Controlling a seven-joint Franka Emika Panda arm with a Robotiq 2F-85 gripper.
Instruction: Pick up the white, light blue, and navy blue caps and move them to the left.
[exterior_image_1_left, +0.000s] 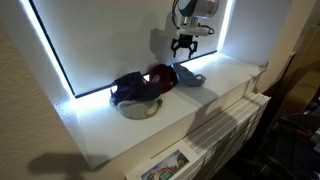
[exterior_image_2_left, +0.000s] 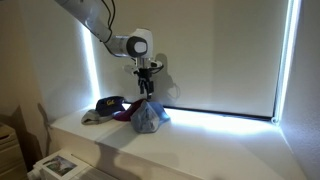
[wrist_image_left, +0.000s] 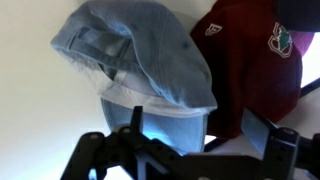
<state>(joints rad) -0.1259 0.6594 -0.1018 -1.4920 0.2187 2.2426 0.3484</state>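
Observation:
The robot should next lower its gripper over the light blue cap's top edge (exterior_image_2_left: 150, 107) (wrist_image_left: 195, 97) and close it, because that edge is below, between the open fingers.
Several caps lie bunched on a white ledge (exterior_image_1_left: 215, 85). In both exterior views the light blue cap (exterior_image_1_left: 188, 75) (exterior_image_2_left: 148, 118) is at one end of the bunch. A maroon cap (exterior_image_1_left: 160, 75) lies beside it, then the navy blue cap (exterior_image_1_left: 132, 88) (exterior_image_2_left: 105, 104). The grey cap (exterior_image_1_left: 142, 108) peeks out under the navy one. My gripper (exterior_image_1_left: 184, 43) (exterior_image_2_left: 147, 82) hangs open just above the light blue cap, holding nothing. In the wrist view the light blue cap (wrist_image_left: 140, 55) fills the middle with the maroon cap (wrist_image_left: 255, 60) to its right. The gripper (wrist_image_left: 200, 135) frames them from below.
A lit window blind (exterior_image_2_left: 220, 50) rises right behind the ledge. Its front edge (exterior_image_1_left: 190, 125) drops to slatted panels. A printed sheet (exterior_image_1_left: 165, 165) lies lower down. Bare ledge surface (exterior_image_2_left: 220, 140) stretches away from the caps.

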